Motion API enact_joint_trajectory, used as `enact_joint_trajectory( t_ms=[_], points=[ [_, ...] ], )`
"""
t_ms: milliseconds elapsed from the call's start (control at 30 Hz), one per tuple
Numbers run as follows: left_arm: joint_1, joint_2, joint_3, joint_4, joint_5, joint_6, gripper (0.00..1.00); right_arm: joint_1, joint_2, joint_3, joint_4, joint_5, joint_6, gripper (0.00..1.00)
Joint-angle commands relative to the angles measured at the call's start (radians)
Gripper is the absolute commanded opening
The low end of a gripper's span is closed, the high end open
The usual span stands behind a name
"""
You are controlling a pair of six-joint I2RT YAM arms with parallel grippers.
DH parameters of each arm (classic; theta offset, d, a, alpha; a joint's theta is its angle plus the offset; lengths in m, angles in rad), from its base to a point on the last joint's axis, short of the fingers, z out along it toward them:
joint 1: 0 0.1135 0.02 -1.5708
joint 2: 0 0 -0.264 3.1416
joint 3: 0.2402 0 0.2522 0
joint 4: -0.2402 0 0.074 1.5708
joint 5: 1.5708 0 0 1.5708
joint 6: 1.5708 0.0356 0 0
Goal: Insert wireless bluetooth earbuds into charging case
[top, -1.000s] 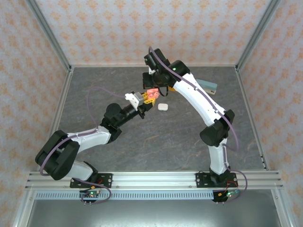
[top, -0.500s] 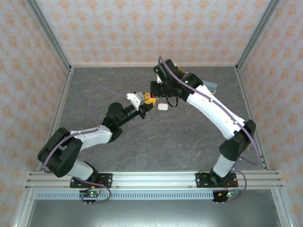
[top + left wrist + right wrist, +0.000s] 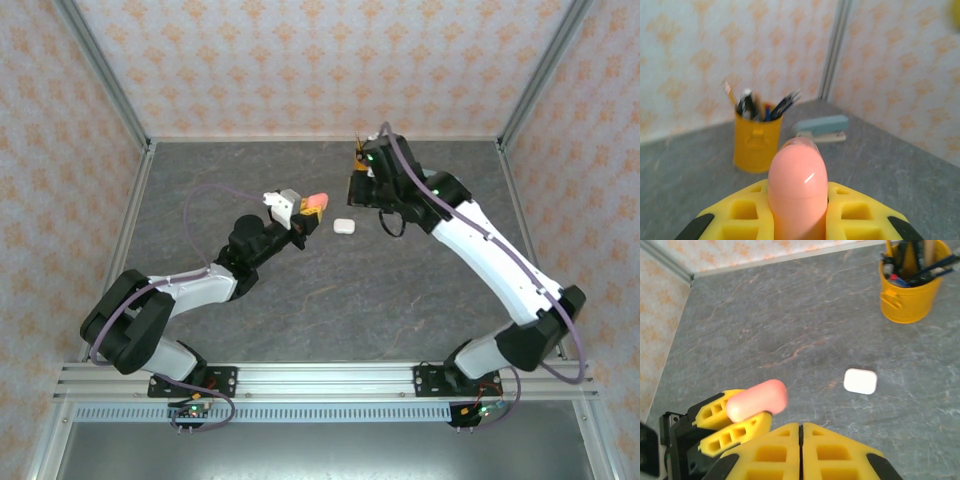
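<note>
I will next lower the pink case with my left gripper, fingers tipping toward the table, to the bare tabletop beside the white case (image 3: 344, 227). Then I will let it go, because its lid is closed.
A salmon-pink pebble-shaped charging case (image 3: 314, 201) with its lid closed is held above the table, my left gripper (image 3: 305, 213) shut on it. In the left wrist view the case (image 3: 798, 185) stands between the yellow fingers (image 3: 855, 212). My right gripper (image 3: 801, 440) is shut with nothing in it, a short way right of the pink case (image 3: 757, 399). In the top view the right gripper (image 3: 354, 192) hangs behind a white charging case (image 3: 344, 227), which lies closed on the table. The earbuds are out of view.
A yellow pencil cup (image 3: 910, 290) full of pens stands at the back of the grey table (image 3: 330, 300), with a pale blue stapler (image 3: 821, 127) beside it. Patterned walls and metal frame posts (image 3: 105, 85) enclose the table on three sides.
The right gripper has pulled away from the pink case, moving right and a little to the front. The case looked open a second ago and is now closed. The left arm has hardly moved.
</note>
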Motion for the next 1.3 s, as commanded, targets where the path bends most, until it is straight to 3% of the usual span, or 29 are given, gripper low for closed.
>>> enact_joint_trajectory(
  t_ms=[0,200,300,400,567,733,867,967,1033,1100,1267],
  points=[
    [0.005,0.027,0.072,-0.247,-0.091,-0.120,0.00,-0.016,-0.042,-0.116,0.046,0.032,0.065,0.09],
    [0.005,0.107,0.185,-0.567,-0.116,-0.257,0.00,-0.028,-0.118,-0.277,0.105,0.040,0.118,0.12],
    [0.005,0.178,0.257,-0.691,-0.067,-0.316,0.00,-0.028,-0.134,-0.311,0.109,0.046,0.125,0.12],
    [0.005,0.251,0.270,-0.674,-0.033,-0.389,0.00,-0.028,-0.159,-0.346,0.117,0.064,0.135,0.13],
    [0.006,0.384,0.294,-0.633,0.018,-0.481,0.00,-0.029,-0.210,-0.382,0.113,0.082,0.138,0.30],
    [0.009,0.434,0.283,-0.616,-0.003,-0.515,0.00,-0.033,-0.259,-0.393,0.087,0.107,0.125,0.52],
    [0.014,0.395,0.291,-0.711,-0.050,-0.493,0.26,-0.040,-0.303,-0.393,0.064,0.132,0.110,0.69],
    [0.033,0.349,0.293,-0.791,-0.084,-0.475,0.56,-0.047,-0.328,-0.394,0.051,0.152,0.101,0.81],
    [0.058,0.306,0.290,-0.844,-0.101,-0.462,0.66,-0.052,-0.343,-0.391,0.038,0.166,0.095,0.90],
    [0.096,0.249,0.283,-0.902,-0.123,-0.445,0.99,-0.058,-0.358,-0.388,0.031,0.177,0.086,1.00],
    [0.202,0.083,0.298,-1.076,-0.178,-0.352,1.00,-0.068,-0.388,-0.393,0.020,0.242,0.055,1.00]
  ],
)
